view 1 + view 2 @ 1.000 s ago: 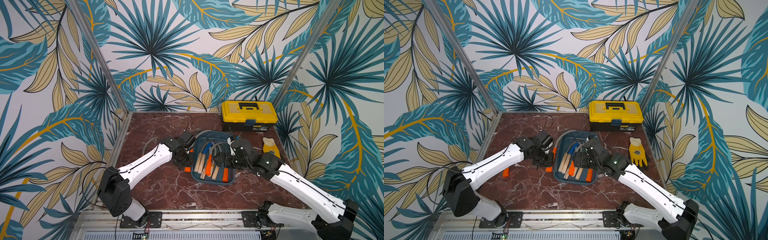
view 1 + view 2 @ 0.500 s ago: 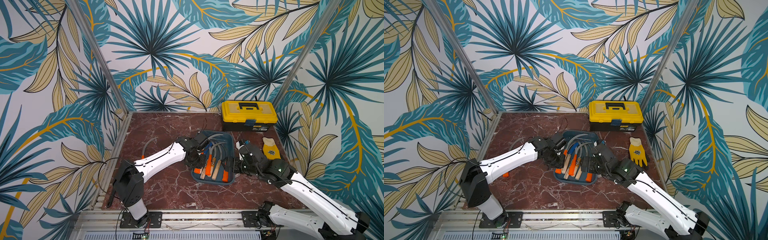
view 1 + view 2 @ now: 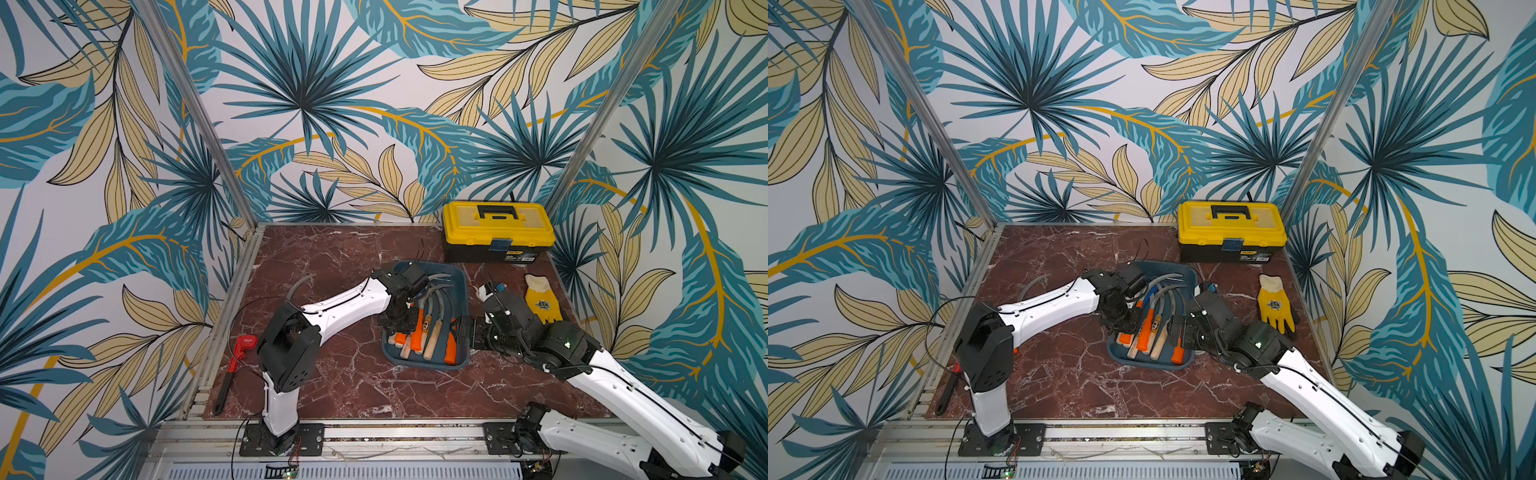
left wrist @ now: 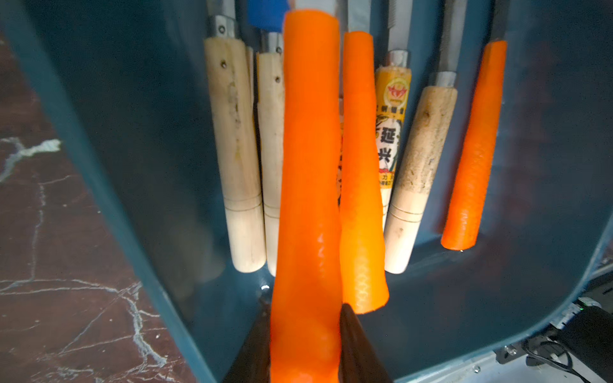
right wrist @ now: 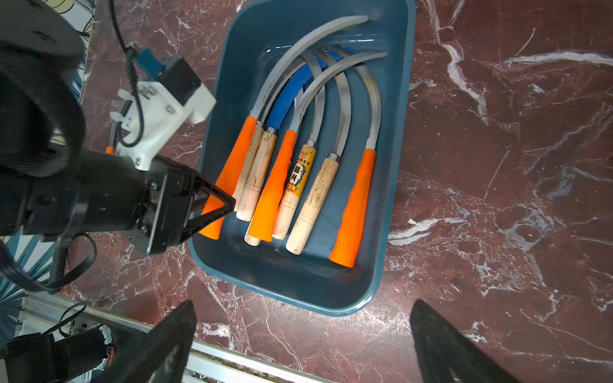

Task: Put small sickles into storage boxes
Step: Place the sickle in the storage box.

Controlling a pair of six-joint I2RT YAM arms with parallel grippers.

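Observation:
The sickle's orange handle already hangs inside the box's side, in line with the others, so my left gripper will move down toward the sickles' wooden handles below and let go of it.
The dark teal storage box point(image 3: 460, 279) point(image 3: 1152, 365) sits mid-table and holds several small sickles point(image 5: 311, 185) with wooden or orange handles, blades curving away. My left gripper point(image 4: 305, 311) point(image 3: 398, 328) is shut on the handle of an orange-handled sickle point(image 4: 308, 165) point(image 5: 232, 165), which hangs just inside the box's left wall. My right gripper point(image 5: 302, 335) point(image 3: 462, 332) stands open and empty beside the box's right wall. A grey curved blade point(image 3: 298, 286) lies on the table to the left, its handle hidden under my left arm.
A yellow-and-black toolbox point(image 3: 498, 232) stands at the back right. A yellow glove point(image 3: 540, 299) lies right of the box, behind my right arm. A red-headed wrench point(image 3: 239, 353) rests on the table just inside the left rail. The marble table point(image 3: 353, 386) is bare in front.
My left gripper has carried the orange-handled sickle rightward from the table to over the box's left side. The right arm has pulled back toward the near right.

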